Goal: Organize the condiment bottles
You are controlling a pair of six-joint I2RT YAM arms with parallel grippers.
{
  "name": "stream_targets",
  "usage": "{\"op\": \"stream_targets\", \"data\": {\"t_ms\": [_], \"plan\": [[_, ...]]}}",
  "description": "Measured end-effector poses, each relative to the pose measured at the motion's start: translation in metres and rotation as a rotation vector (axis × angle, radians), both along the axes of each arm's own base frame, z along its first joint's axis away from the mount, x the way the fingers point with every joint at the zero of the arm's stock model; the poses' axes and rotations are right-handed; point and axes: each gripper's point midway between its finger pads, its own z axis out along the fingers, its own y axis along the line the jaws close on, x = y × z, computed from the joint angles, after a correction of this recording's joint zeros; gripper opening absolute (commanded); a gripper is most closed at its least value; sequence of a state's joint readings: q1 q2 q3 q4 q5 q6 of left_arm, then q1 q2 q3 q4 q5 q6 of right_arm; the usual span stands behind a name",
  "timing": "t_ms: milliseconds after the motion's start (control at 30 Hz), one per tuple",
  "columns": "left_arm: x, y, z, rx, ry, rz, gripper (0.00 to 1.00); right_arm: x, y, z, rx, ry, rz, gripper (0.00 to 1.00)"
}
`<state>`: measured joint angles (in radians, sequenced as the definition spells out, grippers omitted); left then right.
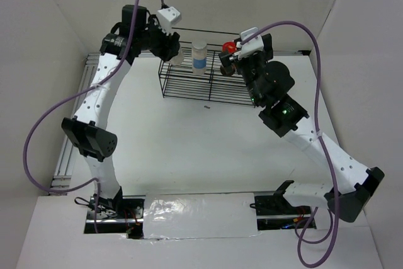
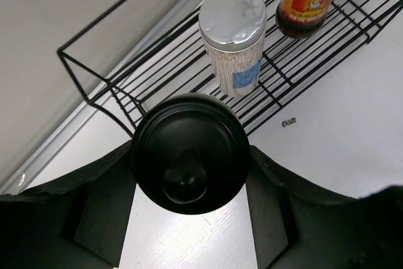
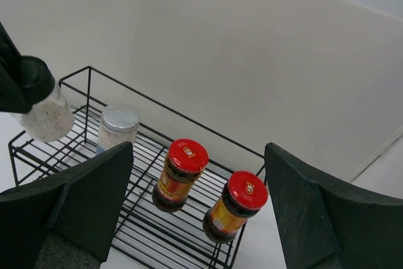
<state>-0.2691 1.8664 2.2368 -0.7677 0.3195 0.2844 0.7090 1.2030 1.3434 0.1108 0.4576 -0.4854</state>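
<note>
I will move my left gripper down next, until the whitish black-capped bottle [image 1: 178, 58] stands on the wires at the empty end of the rack, next to the white blue-labelled bottle.
My left gripper [image 1: 171, 50] is shut on the whitish black-capped bottle [image 2: 189, 152] and holds it over the left end of the black wire rack [image 1: 189, 86]. The bottle also shows in the right wrist view [image 3: 41, 108]. The white blue-labelled bottle [image 1: 199, 57] stands in the rack beside it [image 2: 233, 36]. Two dark-brown jars with red lids stand in the rack's right half [image 3: 179, 174] [image 3: 236, 209]. My right gripper [image 1: 228, 61] is open and empty, hovering above those jars; from above only one red lid [image 1: 230, 46] shows.
The rack stands at the far side of the white table, close to the back wall [image 3: 252, 61]. An aluminium rail [image 1: 75, 124] runs along the table's left edge. A small dark mark [image 1: 206, 106] lies on the table in front of the rack.
</note>
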Motion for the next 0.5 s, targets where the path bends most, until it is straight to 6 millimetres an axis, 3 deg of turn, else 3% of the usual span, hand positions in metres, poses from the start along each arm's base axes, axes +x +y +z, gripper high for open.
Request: {"op": "stream_targets", "data": {"t_ms": [267,500], "plan": [[0.032,-0.004,-0.061,0.072,0.092,0.045,0.0,-0.008,-0.014,-0.01,-0.002,0.025,-0.036,0.91],[0.044,0.002,-0.07,0.087,0.085,0.079,0.0,-0.013,-0.022,-0.006,0.009,0.022,-0.052,0.9]]}}
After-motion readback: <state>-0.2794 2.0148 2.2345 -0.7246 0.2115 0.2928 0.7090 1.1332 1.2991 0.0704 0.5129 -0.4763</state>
